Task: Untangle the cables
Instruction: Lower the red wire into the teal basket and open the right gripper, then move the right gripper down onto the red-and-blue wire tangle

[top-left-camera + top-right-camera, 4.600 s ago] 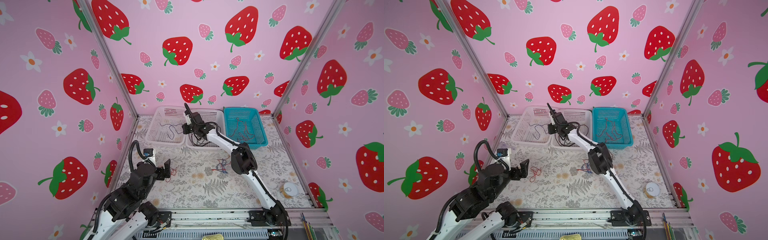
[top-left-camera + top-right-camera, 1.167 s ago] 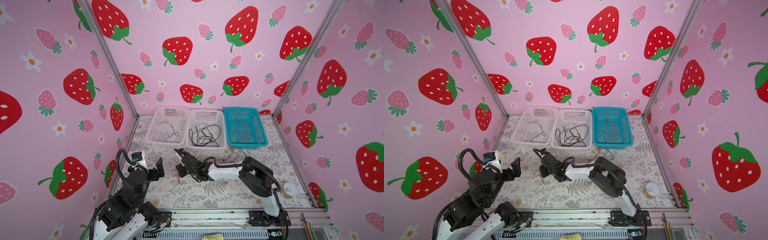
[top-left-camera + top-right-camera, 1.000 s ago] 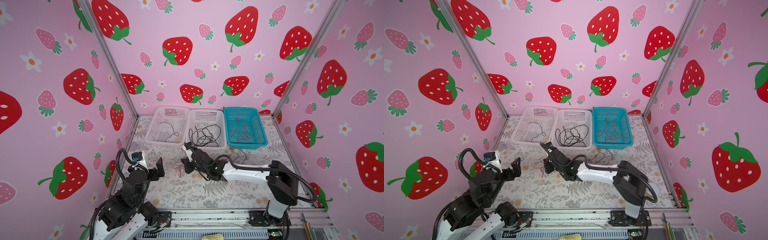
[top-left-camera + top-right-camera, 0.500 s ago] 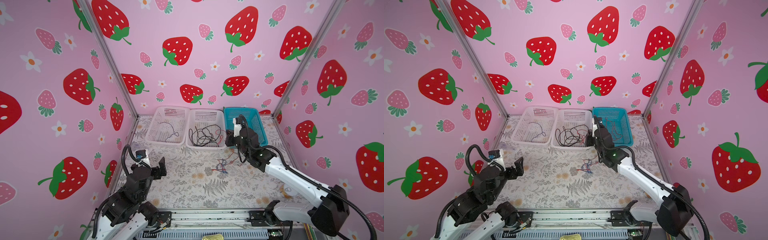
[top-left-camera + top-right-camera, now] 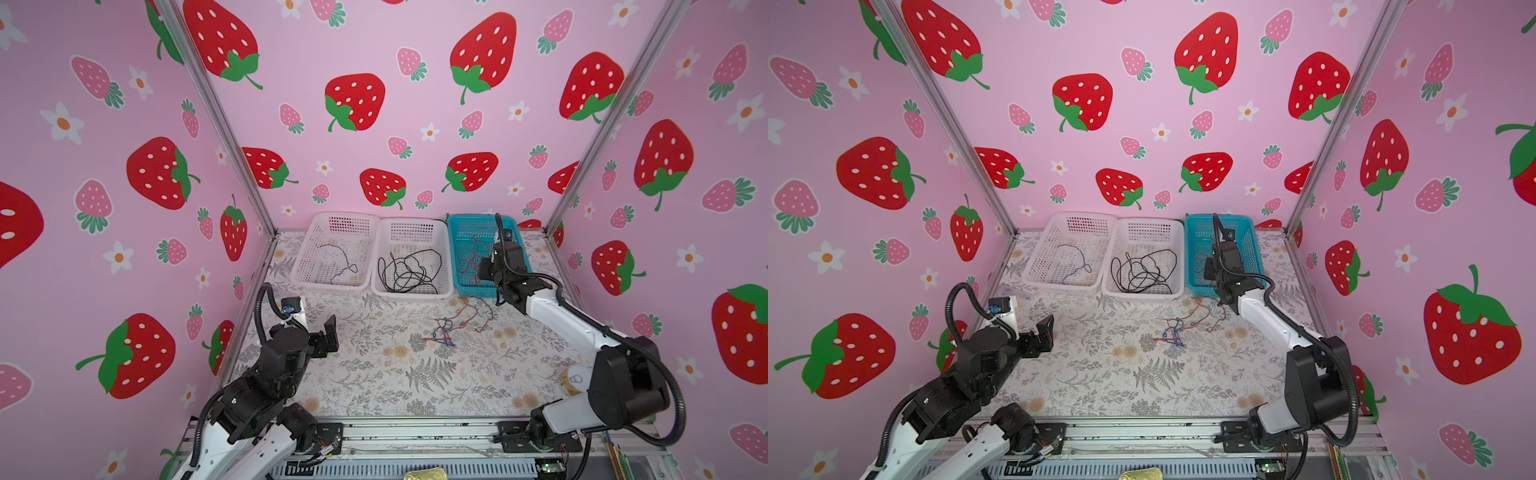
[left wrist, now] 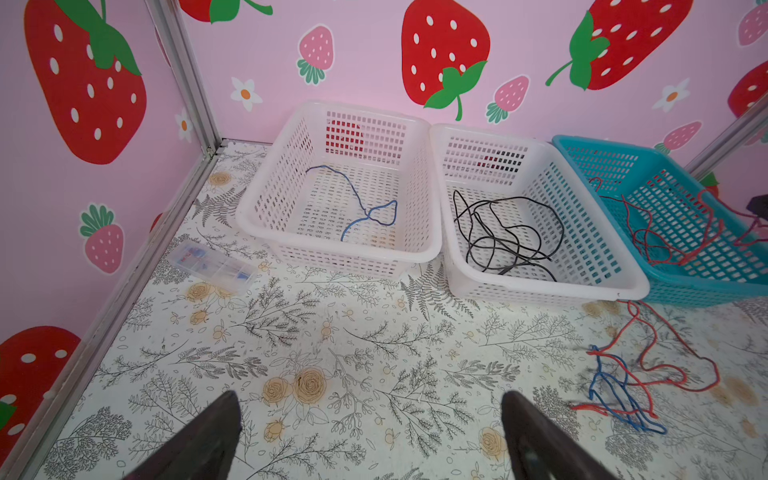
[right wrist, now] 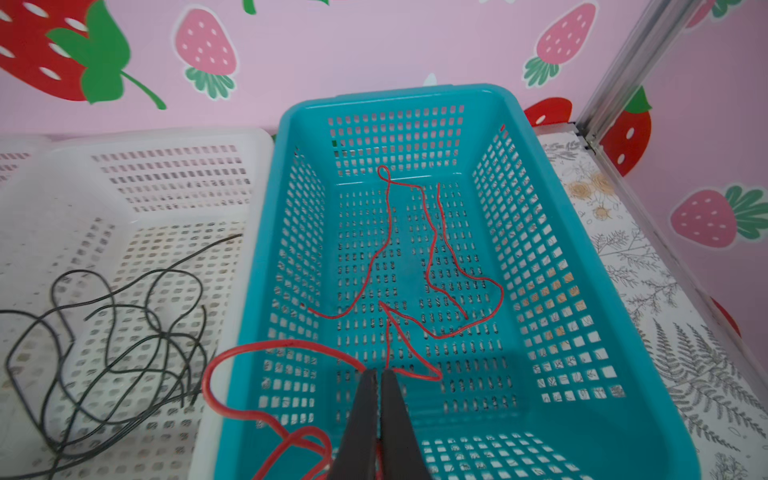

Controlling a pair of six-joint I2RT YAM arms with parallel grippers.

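More red cable is on the teal basket's bottom, so my right gripper should next ease down, away from the middle basket, and release the red cable there.
My right gripper (image 7: 378, 374) hangs over the teal basket (image 7: 399, 93) at the back right, shut on a red cable (image 7: 257, 345) whose loop hangs past the basket's left wall. More red cable (image 7: 432, 253) lies on the basket floor. A tangle of red and blue cables (image 5: 444, 332) (image 5: 1173, 332) (image 6: 615, 382) lies on the table in front of the baskets. My left gripper (image 5: 330, 332) (image 6: 370, 399) hovers open and empty over the table's left side, well away from the tangle.
Two white baskets stand left of the teal one: the left basket (image 5: 332, 216) holds a blue cable (image 6: 365, 208), the middle basket (image 5: 411, 222) holds black cables (image 6: 498, 232). A clear plastic box (image 6: 212, 262) lies by the left wall. A tin can (image 5: 575, 380) sits front right.
My right arm has swung from the table's left-middle to over the teal basket at the back right, shut the whole way. The left arm has barely moved.
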